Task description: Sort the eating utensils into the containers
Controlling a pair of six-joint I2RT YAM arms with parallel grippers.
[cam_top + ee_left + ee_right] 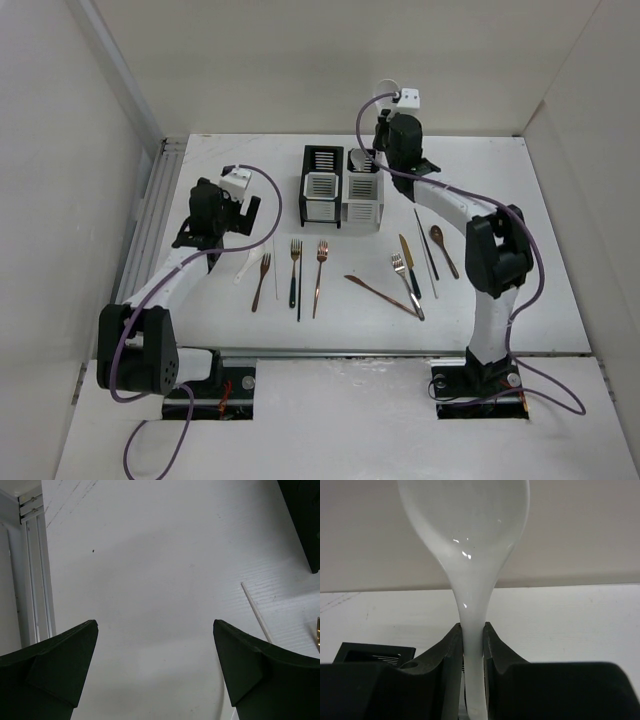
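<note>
My right gripper should next move the white spoon a little toward the black holder point(322, 185), then lower the spoon over the far section of the white holder.
My right gripper point(472, 630) is shut on the handle of a white spoon point(470, 555), bowl upward, above the white holder point(362, 200); it shows in the top view point(372, 160) too. The black holder point(322, 185) stands next to the white one, and its corner shows in the right wrist view point(375, 652). My left gripper point(155, 670) is open and empty over bare table, left of the utensils point(205, 235). On the table lie a second white spoon point(243, 265), a white chopstick point(275, 268), copper forks point(319, 275), a copper knife point(380, 293), a silver fork point(407, 283) and a brown spoon point(443, 248).
A metal rail point(155, 200) runs along the table's left edge, also in the left wrist view point(35, 570). White walls close in the left, back and right. A black chopstick point(425, 245) and a dark-handled knife point(409, 265) lie close to the right arm.
</note>
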